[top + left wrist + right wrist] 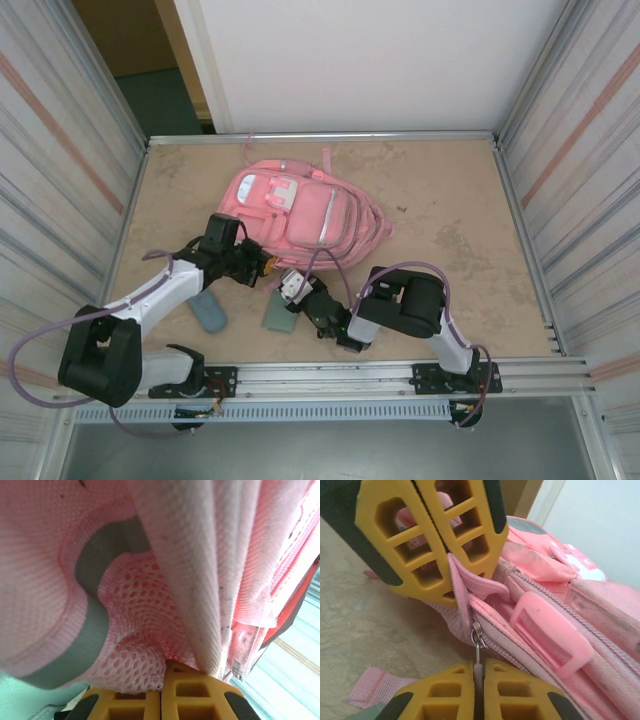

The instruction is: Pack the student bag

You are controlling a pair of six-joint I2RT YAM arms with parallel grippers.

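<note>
I need my left gripper to pull the slanted bag's pinched mesh fold outward toward the bag's white-patched end (245,190) next and free it, since that end lies outward of my gripper.
The student bag (300,210), a large pink backpack, lies flat at the middle back of the table. My left gripper (264,265) is at its near left edge, shut on a fold of the bag's pink mesh fabric (145,630), with its yellow fingertips (172,677) pressed together. In the right wrist view the left gripper's fingers (427,540) pinch the fabric just above the zip line. My right gripper (479,672) is shut on the pale zipper pull (477,647) at the bag's near edge. From above, the right gripper (288,280) sits close beside the left one.
A blue-grey flat item (210,312) and a grey-green flat item (280,315) lie on the table in front of the bag, under the arms. A pink plastic buckle (550,630) sits on the bag. A loose pink strap (375,687) trails on the tabletop. Metal walls (555,200) enclose the table.
</note>
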